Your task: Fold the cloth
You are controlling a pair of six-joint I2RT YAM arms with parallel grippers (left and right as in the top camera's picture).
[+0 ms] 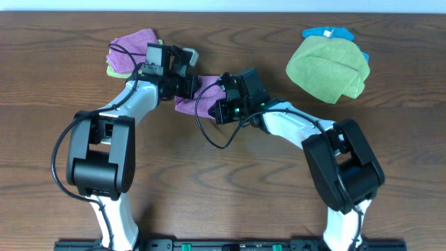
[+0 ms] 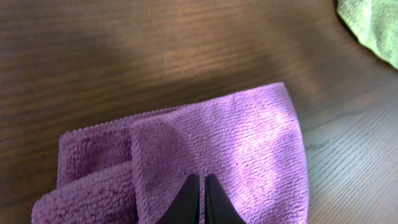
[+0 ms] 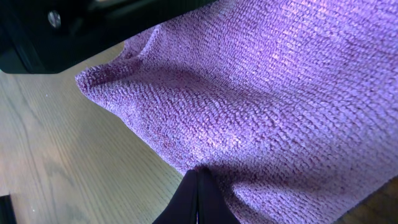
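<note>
The cloth (image 1: 208, 96) (image 2: 208, 163) is off-center, so I should lower my closed left gripper onto it and slide it a little back and to the right in the overhead view, then open the gripper.
The purple cloth (image 1: 189, 104) lies partly folded a little left of the table's middle, mostly hidden under both grippers in the overhead view. In the left wrist view the cloth (image 2: 249, 143) shows a folded layer over a lower one. My left gripper (image 2: 202, 180) is shut with its tips gripping the cloth; overhead it (image 1: 189, 85) sits at the cloth's left. My right gripper (image 3: 198, 174) is shut on the edge of the cloth (image 3: 280, 81), which puckers at the tips and drapes up from the table. Overhead, the right gripper (image 1: 221, 94) is at the cloth's right.
A pile of purple and green cloths (image 1: 132, 57) lies at the back left behind the left arm. A folded green cloth (image 1: 327, 70) on a blue one (image 1: 327, 33) lies at the back right; its corner shows in the left wrist view (image 2: 373, 28). A black cable (image 1: 209, 136) loops below the right gripper.
</note>
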